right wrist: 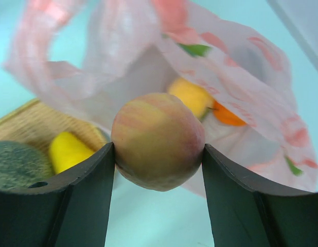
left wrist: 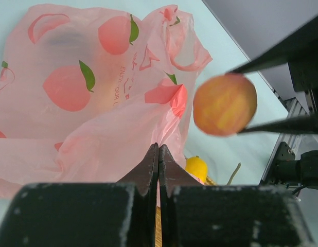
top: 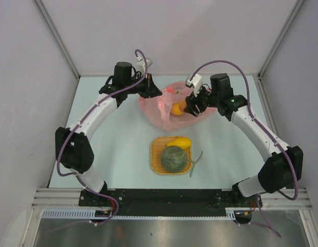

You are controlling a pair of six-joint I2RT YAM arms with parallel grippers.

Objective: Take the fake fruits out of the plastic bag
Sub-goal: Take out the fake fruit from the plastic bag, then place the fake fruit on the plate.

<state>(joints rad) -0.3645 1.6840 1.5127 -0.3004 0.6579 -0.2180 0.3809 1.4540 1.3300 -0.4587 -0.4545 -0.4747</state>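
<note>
My right gripper is above the plastic bag, and the basket's bare corner by the mango lies toward my base, so next it needs to move back and down and release the fruit there.
The pink plastic bag (top: pixel 169 109) lies at the back middle of the table. My left gripper (top: pixel 153 93) is shut on a fold of the bag's film (left wrist: pixel 123 139), its jaws (left wrist: pixel 159 148) pressed together. My right gripper (top: pixel 186 109) is shut on a peach-coloured round fruit (right wrist: pixel 158 140) and holds it just outside the bag's mouth; the fruit also shows in the left wrist view (left wrist: pixel 225 104). Inside the bag lie a yellowish fruit (right wrist: pixel 192 96) and an orange fruit (right wrist: pixel 227 116). The netted melon (top: pixel 174 158) and the yellow mango (top: pixel 180 142) rest in the basket.
The square woven basket (top: pixel 157 150) lies in front of the bag, near the table's middle. The melon's stem (top: pixel 196 162) sticks out past the basket's right edge. White walls close in the table on the left, right and back.
</note>
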